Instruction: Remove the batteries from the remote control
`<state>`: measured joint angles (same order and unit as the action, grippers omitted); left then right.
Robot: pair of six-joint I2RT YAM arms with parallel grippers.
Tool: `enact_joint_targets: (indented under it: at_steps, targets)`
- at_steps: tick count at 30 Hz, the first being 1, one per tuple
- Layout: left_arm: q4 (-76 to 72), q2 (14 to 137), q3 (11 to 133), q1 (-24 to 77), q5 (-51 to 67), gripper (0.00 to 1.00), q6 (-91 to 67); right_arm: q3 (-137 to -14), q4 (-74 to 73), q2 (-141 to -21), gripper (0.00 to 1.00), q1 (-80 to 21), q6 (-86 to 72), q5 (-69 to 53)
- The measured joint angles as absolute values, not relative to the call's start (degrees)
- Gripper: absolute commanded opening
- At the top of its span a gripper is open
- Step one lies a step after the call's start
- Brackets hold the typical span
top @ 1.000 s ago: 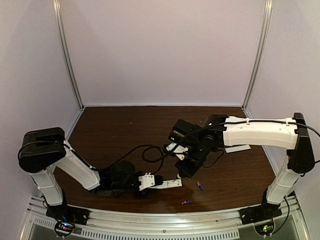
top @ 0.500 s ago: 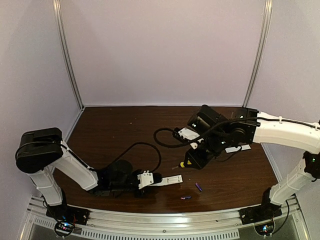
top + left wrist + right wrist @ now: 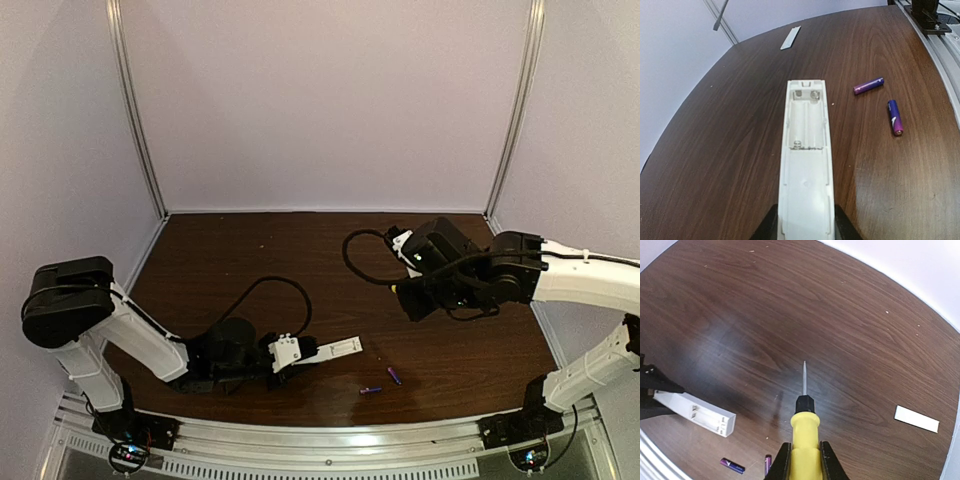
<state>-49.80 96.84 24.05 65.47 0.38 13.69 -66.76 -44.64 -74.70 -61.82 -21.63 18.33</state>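
Observation:
My right gripper should next go down to the clear wood below it, outward of the loose batteries, and let go of the screwdriver (image 3: pixel 804 435) there, because the bay is empty.
The white remote control (image 3: pixel 805 160) lies back side up, and its battery bay is open with nothing in it. My left gripper (image 3: pixel 806 220) is shut on its near end, low over the table (image 3: pixel 300 352). Two purple-blue batteries (image 3: pixel 868 86) (image 3: pixel 895 117) lie loose on the wood to the right of the remote (image 3: pixel 338 349). In the top view they sit near the front edge (image 3: pixel 394 376) (image 3: pixel 371 390). My right gripper (image 3: pixel 805 455) is shut on a yellow-handled screwdriver (image 3: pixel 804 435), held above the table well right of the remote (image 3: pixel 700 415), tip pointing away.
A thin flat white cover strip (image 3: pixel 916 419) lies on the wood at the right side, also seen far back in the left wrist view (image 3: pixel 790 38). A black cable (image 3: pixel 270 290) loops over the table behind the left arm. The metal front rail (image 3: pixel 330 440) is close to the batteries.
The right arm has swung right and back with the screwdriver, away from the remote. The left gripper has kept the remote and shifted slightly left.

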Motion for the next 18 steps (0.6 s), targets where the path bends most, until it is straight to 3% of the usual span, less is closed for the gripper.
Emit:
enact_joint_targets:
  at_steps: [10, 18]
  targets:
    - [-51.6, 95.0, 23.3, 65.5, -4.3, 0.00, 10.8, -51.0, -23.8, -72.8, 0.00, -61.3, -24.6, 33.3]
    - [-53.6, 94.7, 23.3, 65.5, -8.2, 0.00, 8.1, -47.2, -8.1, -81.3, 0.00, -58.7, -23.8, 37.4]
